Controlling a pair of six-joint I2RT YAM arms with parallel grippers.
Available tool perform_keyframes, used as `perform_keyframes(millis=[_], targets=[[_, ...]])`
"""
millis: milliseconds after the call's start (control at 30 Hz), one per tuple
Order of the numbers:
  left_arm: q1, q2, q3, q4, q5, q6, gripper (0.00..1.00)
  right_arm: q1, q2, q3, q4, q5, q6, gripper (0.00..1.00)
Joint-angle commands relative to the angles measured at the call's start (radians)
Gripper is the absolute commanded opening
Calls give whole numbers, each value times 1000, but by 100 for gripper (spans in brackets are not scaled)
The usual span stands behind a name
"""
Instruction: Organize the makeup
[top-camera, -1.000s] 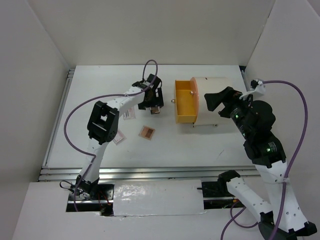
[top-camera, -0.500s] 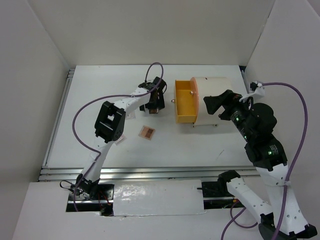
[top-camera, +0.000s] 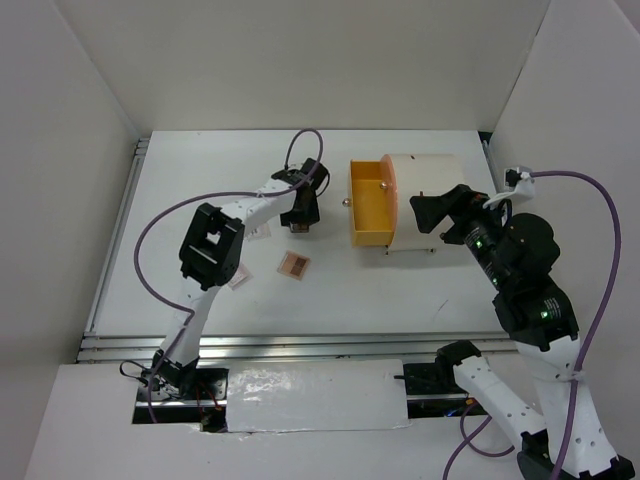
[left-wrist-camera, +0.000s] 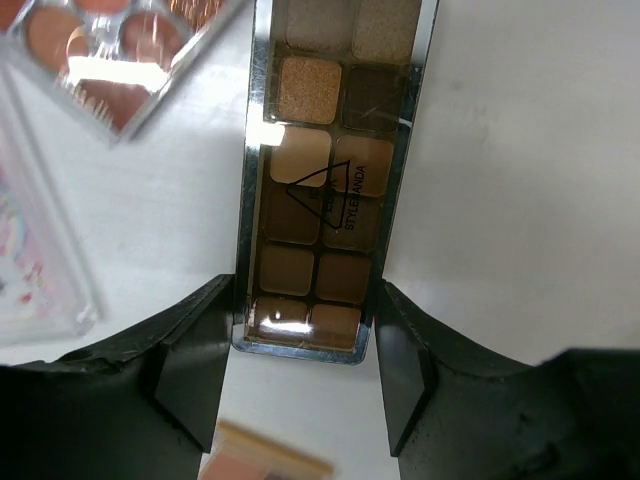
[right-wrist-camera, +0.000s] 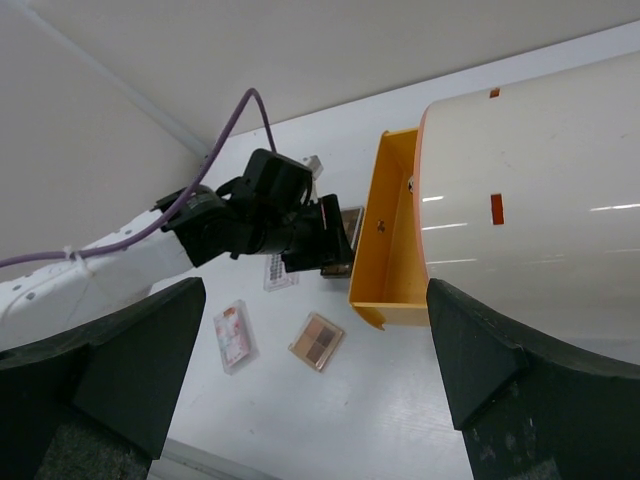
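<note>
The long palette will next go up and to the right in the top view with my left gripper, over the side of the orange drawer (top-camera: 368, 205), which is pulled open. My left gripper will release it there.
A long eyeshadow palette (left-wrist-camera: 330, 180) with brown and beige pans lies lengthwise between the fingers of my left gripper (left-wrist-camera: 305, 295), which is shut on its near end. In the top view that gripper (top-camera: 300, 213) sits just left of the orange drawer (top-camera: 368, 205). A small square palette (top-camera: 294, 264) lies nearer the front, a white-pink packet (top-camera: 237, 275) to its left. My right gripper (right-wrist-camera: 320, 400) hangs open and holds nothing, beside the cream container (top-camera: 435, 195).
The orange drawer (right-wrist-camera: 385, 240) stands pulled open toward the left arm. A clear palette with round pans (left-wrist-camera: 110, 50) and a flat packet (left-wrist-camera: 30, 260) lie close beside the left gripper. White walls enclose the table on three sides.
The left gripper has shifted slightly back and left near the drawer, and the long palette has moved with it. The right arm has barely moved.
</note>
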Motion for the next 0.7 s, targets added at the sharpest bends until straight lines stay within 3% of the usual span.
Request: perform_keyframes(millis=[0, 200, 400, 533, 667], targets=[[-7, -202, -56, -3, -18, -10, 17, 9, 8, 12, 20, -4, -11, 100], [-10, -441, -123, 35, 28, 3, 18, 10, 14, 23, 14, -3, -9, 100], [-35, -583, -209, 247, 312, -37, 21, 10, 11, 35, 14, 3, 9, 100], [-55, -583, -212, 389, 505, -108, 22, 10, 11, 49, 8, -6, 23, 100], [-73, -520, -156, 446, 565, -190, 23, 10, 5, 56, -8, -6, 25, 100]])
